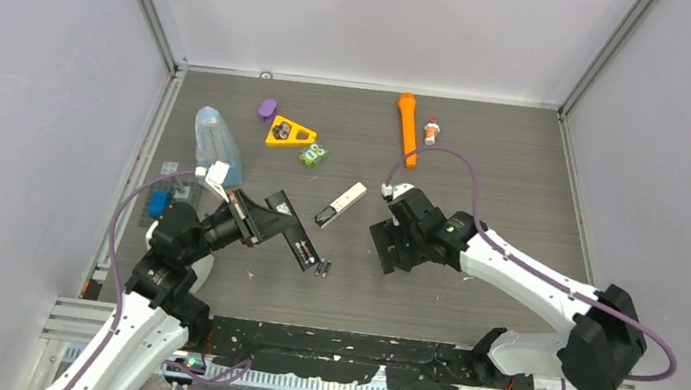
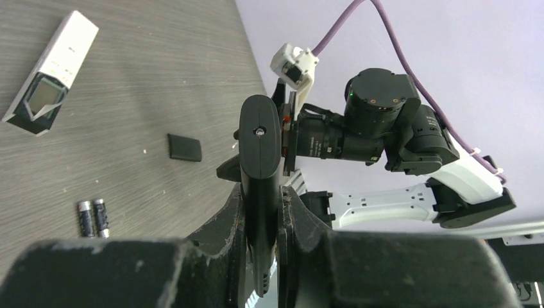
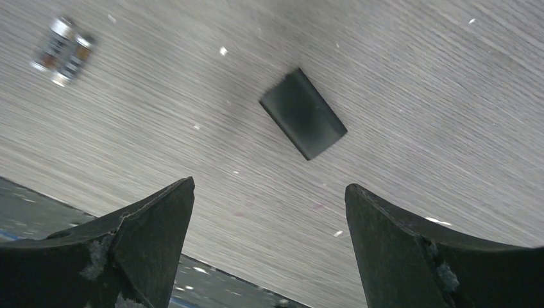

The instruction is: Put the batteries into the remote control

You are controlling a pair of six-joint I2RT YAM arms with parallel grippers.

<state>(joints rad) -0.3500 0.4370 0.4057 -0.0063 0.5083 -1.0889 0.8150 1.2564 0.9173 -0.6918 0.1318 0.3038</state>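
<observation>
I need to turn my right gripper and lower it over the small black cover [image 3: 303, 113] until its open fingers are on both sides of the cover's long sides, because the cover lies slanted below them.
The white-silver remote control [image 1: 341, 205] lies flat mid-table, dark end toward me; it also shows in the left wrist view [image 2: 51, 74]. Two batteries [image 1: 322, 268] lie side by side near it, seen in the left wrist view [image 2: 93, 218] and the right wrist view [image 3: 63, 42]. My left gripper [image 1: 270, 215] is shut on a slim black bar [image 2: 260, 147], held on edge above the table. A small black cover [image 3: 303, 113] lies flat on the table [image 2: 184, 147]. My right gripper [image 1: 385, 246] is open and empty just above that cover [image 3: 269, 199].
At the back are an orange torch [image 1: 408, 128], a small bottle [image 1: 431, 131], a yellow triangle [image 1: 290, 133], a purple piece [image 1: 267, 108] and a green pack [image 1: 312, 154]. A clear bag [image 1: 217, 143] and a blue object [image 1: 159, 203] sit at the left.
</observation>
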